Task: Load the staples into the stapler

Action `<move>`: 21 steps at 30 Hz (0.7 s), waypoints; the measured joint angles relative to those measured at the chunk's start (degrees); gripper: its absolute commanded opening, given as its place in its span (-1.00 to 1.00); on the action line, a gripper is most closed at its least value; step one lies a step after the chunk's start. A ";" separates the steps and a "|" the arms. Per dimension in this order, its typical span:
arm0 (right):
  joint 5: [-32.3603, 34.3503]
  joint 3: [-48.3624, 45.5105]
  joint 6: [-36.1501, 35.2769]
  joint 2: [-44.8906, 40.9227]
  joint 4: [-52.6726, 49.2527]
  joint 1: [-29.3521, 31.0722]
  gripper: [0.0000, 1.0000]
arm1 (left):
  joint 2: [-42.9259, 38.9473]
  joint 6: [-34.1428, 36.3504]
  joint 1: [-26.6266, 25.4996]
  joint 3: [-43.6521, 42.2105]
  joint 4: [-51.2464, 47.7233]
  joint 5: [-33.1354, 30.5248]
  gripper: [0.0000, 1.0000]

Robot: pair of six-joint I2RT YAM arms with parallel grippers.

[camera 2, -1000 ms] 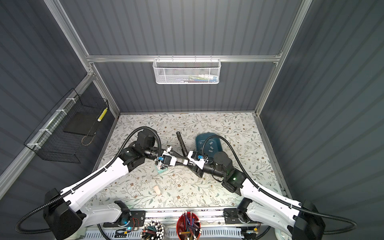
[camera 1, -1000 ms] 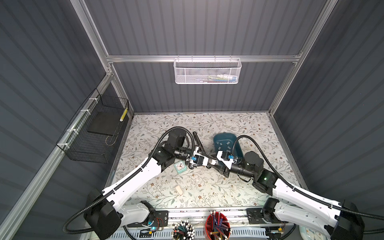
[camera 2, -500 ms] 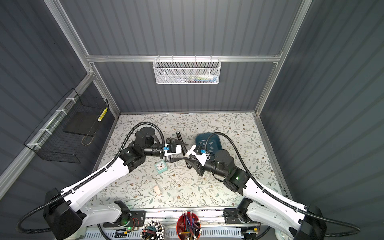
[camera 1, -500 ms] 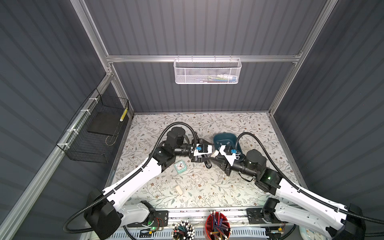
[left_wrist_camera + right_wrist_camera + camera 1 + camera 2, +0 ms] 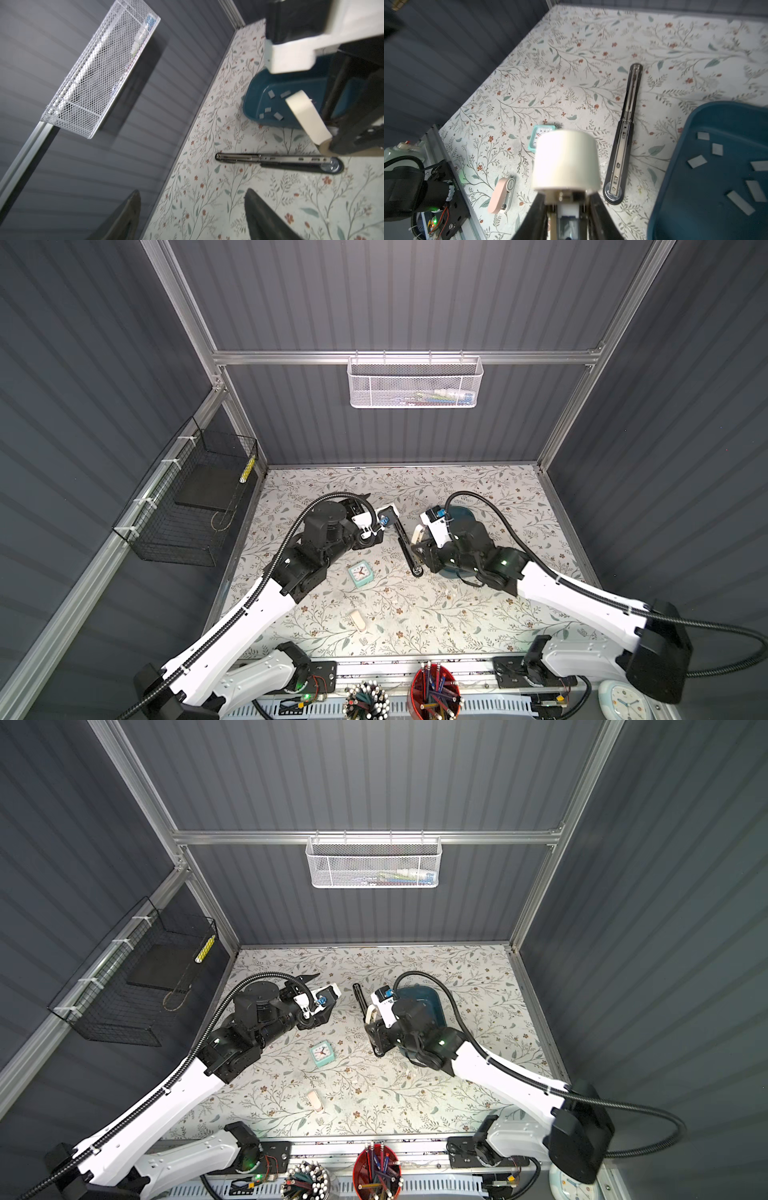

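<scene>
The bare patch beside the black stapler is below, toward the clock. My right gripper should next lower the cream stapler [image 5: 566,162] there and let it go clear of both.
My right gripper [image 5: 565,197] is shut on a small cream stapler [image 5: 566,162], holding it above the table; the stapler also shows in both top views [image 5: 417,534] [image 5: 368,1015] and in the left wrist view [image 5: 307,118]. Several small grey staples [image 5: 737,176] [image 5: 270,104] lie loose in a blue tray [image 5: 695,145] [image 5: 459,512] beside that gripper. A long black stapler [image 5: 407,545] [image 5: 625,133] [image 5: 278,161] lies opened flat on the table between the arms. My left gripper [image 5: 192,193] [image 5: 380,516] stands open and empty, left of the black stapler.
A teal clock [image 5: 360,573] [image 5: 537,135] and a pink stapler [image 5: 358,620] [image 5: 502,195] lie on the floral mat nearer the front. A white mesh basket [image 5: 415,383] hangs on the back wall, a black wire basket [image 5: 187,506] on the left wall.
My left gripper has opened, let go and drawn back to the left, away from the right gripper. The right gripper has kept the cream stapler and shifted left and toward the back.
</scene>
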 measured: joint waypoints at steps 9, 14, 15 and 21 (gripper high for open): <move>0.20 13.11 -0.17 22.10 -7.06 3.30 -1.00 | 4.96 11.30 0.02 5.27 -26.60 4.59 0.52; 1.20 15.17 -0.70 29.22 -8.96 3.28 -1.00 | 2.49 17.16 0.02 5.53 -37.77 10.12 0.49; 1.64 15.47 -0.76 30.25 -9.31 3.28 -1.00 | 1.68 17.88 0.02 5.53 -39.43 10.51 0.49; 2.97 17.33 -0.85 33.73 -9.92 2.29 -1.00 | 0.83 20.79 -0.85 2.58 -43.87 8.48 0.48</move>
